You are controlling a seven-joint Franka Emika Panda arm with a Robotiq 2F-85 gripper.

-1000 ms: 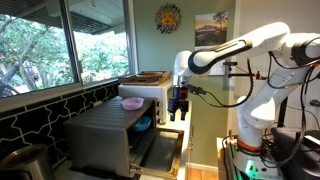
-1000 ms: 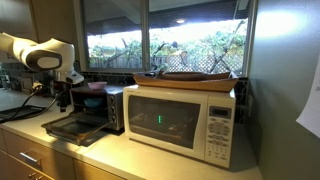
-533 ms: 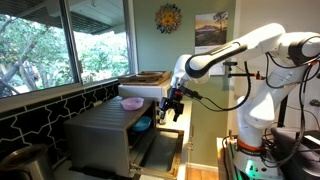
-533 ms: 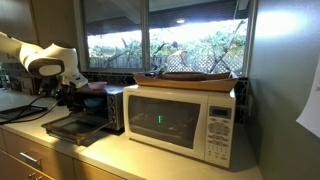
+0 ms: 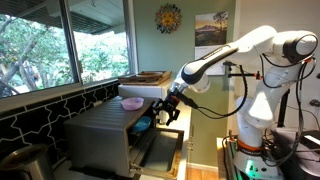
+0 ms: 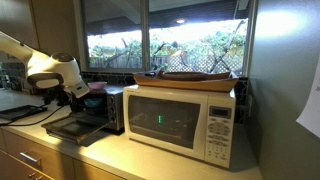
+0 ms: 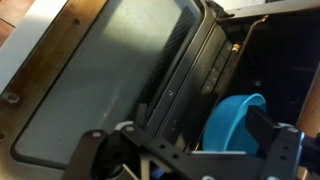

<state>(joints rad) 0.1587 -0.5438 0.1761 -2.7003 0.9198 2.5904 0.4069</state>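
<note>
The blue bowl's door-side rim (image 7: 226, 122) faces the open doorway, so my gripper will go down toward the oven's opening and turn to bring its open fingers astride that rim.
A blue bowl (image 7: 236, 124) sits inside a toaster oven (image 5: 100, 135) whose door (image 5: 160, 150) hangs open and flat. In the wrist view the bowl lies between my two fingers, just ahead of them, not touched. My gripper (image 5: 167, 112) is open and empty, tilted toward the oven mouth above the door. It also shows in an exterior view (image 6: 78, 96), in front of the oven (image 6: 104, 106). The bowl (image 5: 143, 124) shows at the oven mouth. A pink bowl (image 5: 131, 103) stands on top of the oven.
A white microwave (image 6: 182, 120) stands beside the oven, with a flat wooden tray (image 6: 196, 77) on it. Windows and a dark tiled wall (image 5: 40, 115) run behind the counter. The open door's glass pane (image 7: 110, 80) lies under my gripper.
My gripper has tilted and moved lower, toward the oven opening and the blue bowl. The bowls and the door have not moved.
</note>
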